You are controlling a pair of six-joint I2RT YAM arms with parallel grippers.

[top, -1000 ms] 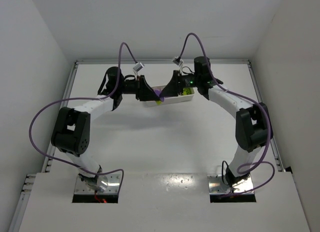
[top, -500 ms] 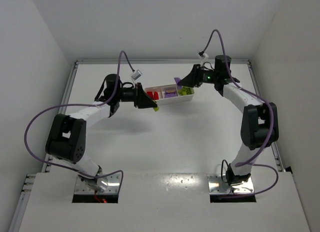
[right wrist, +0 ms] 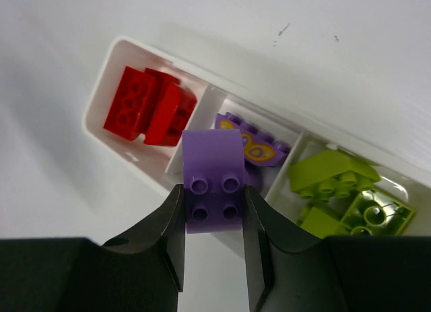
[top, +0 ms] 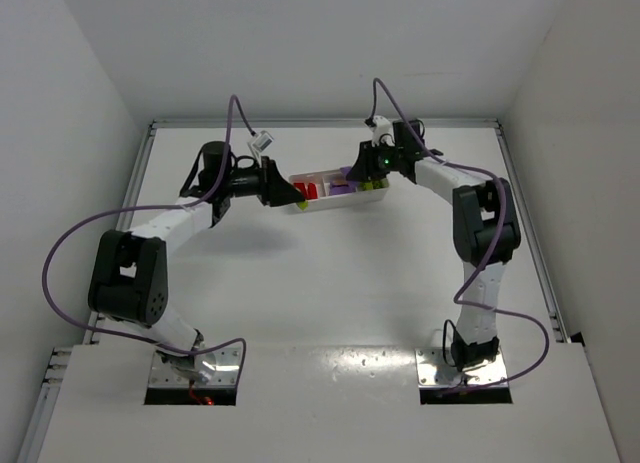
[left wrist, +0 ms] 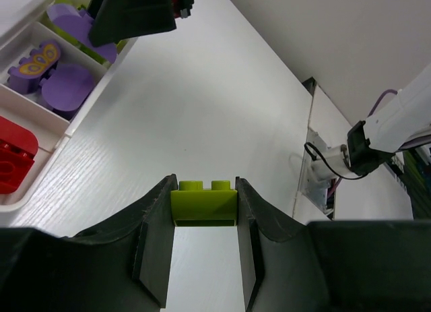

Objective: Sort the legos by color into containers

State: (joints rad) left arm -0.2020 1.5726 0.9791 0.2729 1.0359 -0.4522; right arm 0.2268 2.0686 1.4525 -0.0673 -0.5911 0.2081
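Observation:
I need to carry this yellow-green brick over the section of the tray that holds the matching bricks, to the right of my left gripper in the top view, then lower it and let it go.
The white three-compartment tray lies at the far middle of the table. My left gripper is at the tray's left end, shut on a yellow-green brick held above bare table. My right gripper hovers over the tray, shut on a purple brick above the divider between the purple and green compartments. In the right wrist view the tray holds red bricks on the left, a purple butterfly brick in the middle and yellow-green bricks on the right.
The left wrist view shows the tray's edge at the left, with purple pieces, a red piece and the right gripper above them. White walls enclose the table on three sides.
The two grippers were together at the tray's front on one purple and green clump. They have pulled apart: the left moved left with the green brick, the right swung out and back with the purple one.

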